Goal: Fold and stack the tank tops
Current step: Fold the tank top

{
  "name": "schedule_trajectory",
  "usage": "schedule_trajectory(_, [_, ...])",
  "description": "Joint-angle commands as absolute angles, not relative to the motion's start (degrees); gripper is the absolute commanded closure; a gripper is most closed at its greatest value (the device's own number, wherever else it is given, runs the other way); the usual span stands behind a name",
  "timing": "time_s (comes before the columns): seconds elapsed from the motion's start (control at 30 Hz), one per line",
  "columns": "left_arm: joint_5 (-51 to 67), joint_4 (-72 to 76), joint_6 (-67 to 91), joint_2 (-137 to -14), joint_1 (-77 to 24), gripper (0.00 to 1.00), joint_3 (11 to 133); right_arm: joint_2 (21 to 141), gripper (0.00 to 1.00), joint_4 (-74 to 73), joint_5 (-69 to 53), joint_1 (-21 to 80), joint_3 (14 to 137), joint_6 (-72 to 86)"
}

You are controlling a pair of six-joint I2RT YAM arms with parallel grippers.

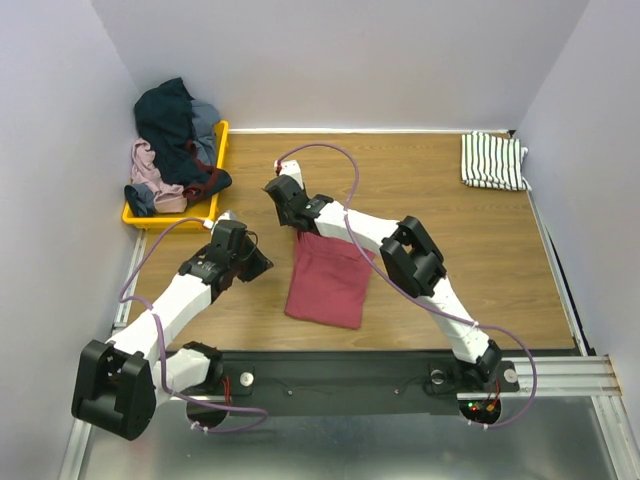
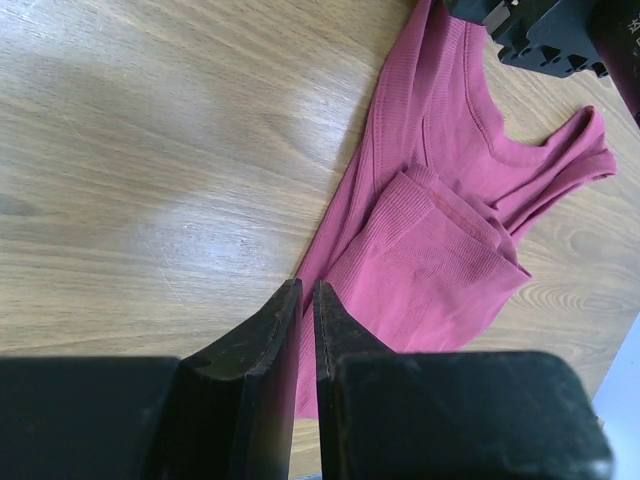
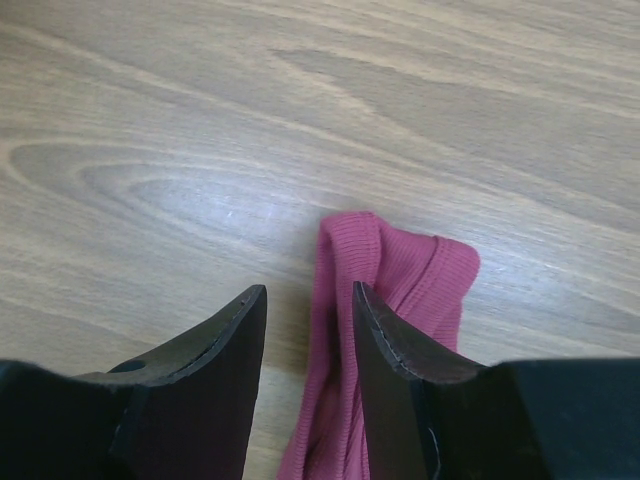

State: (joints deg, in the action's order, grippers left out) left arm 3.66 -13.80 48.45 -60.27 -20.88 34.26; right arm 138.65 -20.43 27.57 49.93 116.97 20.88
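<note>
The bunched red strap still lies below the open fingers of my right gripper, which will next go down just short of the strap's far end and close.
The dark red tank top point(image 1: 328, 280) lies partly folded mid-table, hem toward the arms. In the left wrist view point(image 2: 430, 250) its lower part is folded up over the body. The white striped tank top point(image 1: 492, 160) lies folded at the far right corner. My left gripper point(image 1: 262, 264) is shut and empty just left of the red top, its tips point(image 2: 307, 288) near the cloth's edge. My right gripper point(image 1: 298, 226) is open at the top's strap end. In the right wrist view point(image 3: 309, 290) its jaws stand either side of one bunched strap point(image 3: 345, 300), not closed on it.
A yellow tray point(image 1: 222, 140) at the back left holds a pile of dark, blue and pink clothes point(image 1: 172, 140). Grey walls close the table in on three sides. The right arm's black wrist point(image 2: 545, 35) shows above the red top's neckline.
</note>
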Motion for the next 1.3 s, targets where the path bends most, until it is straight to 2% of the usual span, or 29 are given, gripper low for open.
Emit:
schedule_trajectory(0.0, [4.22, -11.78, 47.11, -60.29, -20.65, 0.78, 33.49, 136.66, 0.54, -18.72, 31.55, 50.27, 121.28, 19.16])
schedule_trajectory(0.73, [6.32, -9.93, 47.02, -60.91, -20.65, 0.78, 32.35, 144.75, 0.52, -19.86, 33.13, 50.27, 124.1, 18.72])
schedule_trajectory(0.83, [7.11, -9.23, 47.46, -60.65, -20.65, 0.78, 31.38, 144.49, 0.62, -20.04, 33.57, 50.19, 123.58, 19.51])
schedule_trajectory(0.87, [7.47, -8.71, 47.55, -60.21, -20.65, 0.78, 30.85, 144.23, 0.72, -20.04, 33.75, 50.27, 123.23, 19.95])
schedule_trajectory(0.97, [8.69, -7.65, 47.81, -59.42, -20.65, 0.78, 29.8, 142.31, 0.87, -19.95, 34.54, 50.1, 121.91, 21.53])
schedule_trajectory(1.07, [10.63, -6.25, 47.2, -58.54, -21.0, 0.78, 29.09, 139.5, 0.95, -19.6, 34.46, 49.92, 120.41, 22.94])
schedule_trajectory(1.27, [9.41, -5.1, 47.81, -57.66, -25.39, 0.78, 28.39, 133.51, 0.99, -14.43, 30.94, 48.78, 115.58, 24.61])
